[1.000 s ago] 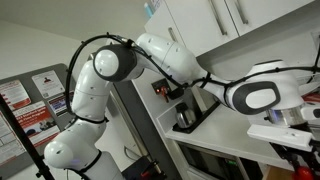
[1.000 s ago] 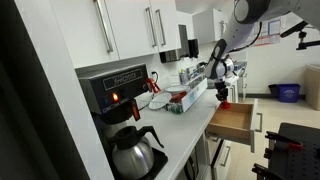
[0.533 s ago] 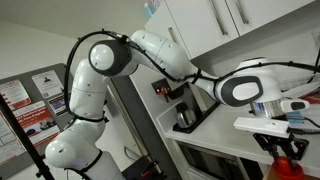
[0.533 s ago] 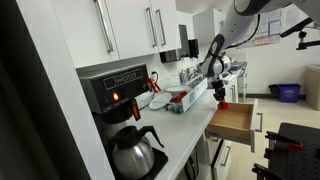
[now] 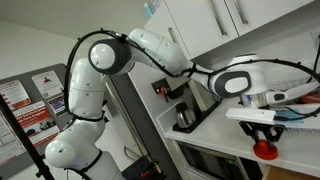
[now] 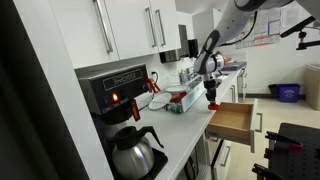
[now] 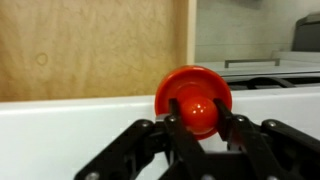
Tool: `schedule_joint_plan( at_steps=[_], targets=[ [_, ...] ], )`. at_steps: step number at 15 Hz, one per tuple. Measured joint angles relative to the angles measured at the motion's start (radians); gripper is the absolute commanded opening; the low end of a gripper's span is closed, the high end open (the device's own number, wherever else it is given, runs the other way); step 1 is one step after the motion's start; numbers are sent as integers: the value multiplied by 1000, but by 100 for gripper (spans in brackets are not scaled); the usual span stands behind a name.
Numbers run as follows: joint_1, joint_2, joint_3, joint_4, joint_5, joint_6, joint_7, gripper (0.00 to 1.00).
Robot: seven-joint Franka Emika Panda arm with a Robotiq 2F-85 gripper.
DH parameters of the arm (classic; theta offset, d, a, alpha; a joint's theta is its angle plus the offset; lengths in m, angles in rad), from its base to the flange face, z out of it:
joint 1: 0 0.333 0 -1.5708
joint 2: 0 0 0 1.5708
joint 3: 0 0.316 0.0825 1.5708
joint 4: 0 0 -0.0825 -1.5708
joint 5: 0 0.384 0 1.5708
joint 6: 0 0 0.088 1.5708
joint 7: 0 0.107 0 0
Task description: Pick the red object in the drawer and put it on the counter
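I need to swing my gripper clear of the open drawer toward the coffee maker, then lower and release the red object, as there is bare counter between my gripper and the coffee maker.
My gripper point(image 7: 196, 122) is shut on the red object point(image 7: 193, 98), a round red piece with a glossy knob that sits between my two black fingers. In the wrist view it hangs over the white counter edge point(image 7: 80, 125), with the open wooden drawer point(image 7: 90, 45) behind. In both exterior views the red object point(image 5: 265, 150) point(image 6: 212, 104) hangs under the gripper point(image 5: 258, 137) point(image 6: 211, 98). It is over the white counter point(image 6: 190, 125) near its edge, just beside the pulled-out drawer point(image 6: 232, 122).
A black coffee maker point(image 6: 117, 95) with a metal carafe point(image 6: 134, 155) stands on the counter. A red-and-white box point(image 6: 182, 99) and dishes lie further along it. White wall cabinets point(image 6: 135, 28) with bar handles hang above. A blue bin point(image 6: 285, 92) stands on the floor.
The gripper has moved with the red object from over the open drawer toward the counter edge, and has risen slightly. It stays shut on the object throughout.
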Motion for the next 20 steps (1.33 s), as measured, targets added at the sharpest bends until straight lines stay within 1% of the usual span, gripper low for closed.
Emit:
schedule_joint_plan(
  at_steps=[2, 4, 6, 8, 10, 12, 14, 18, 19, 20],
  targets=[
    [30, -45, 49, 0, 16, -82, -48, 12],
    [88, -84, 76, 0, 17, -170, -71, 12],
    [162, -102, 83, 3, 11, -235, -81, 12],
    [232, -97, 83, 6, -4, -250, -81, 12],
    [287, -75, 84, 12, -19, -241, -82, 12],
    [320, -41, 84, 16, -34, -206, -95, 12],
    [332, -2, 84, 15, -47, -137, -135, 12],
    [328, 65, 83, 6, -79, 25, -210, 12],
    [328, 66, 83, 4, -81, 38, -223, 62],
    [327, 67, 83, 1, -81, 52, -236, 63]
  ],
)
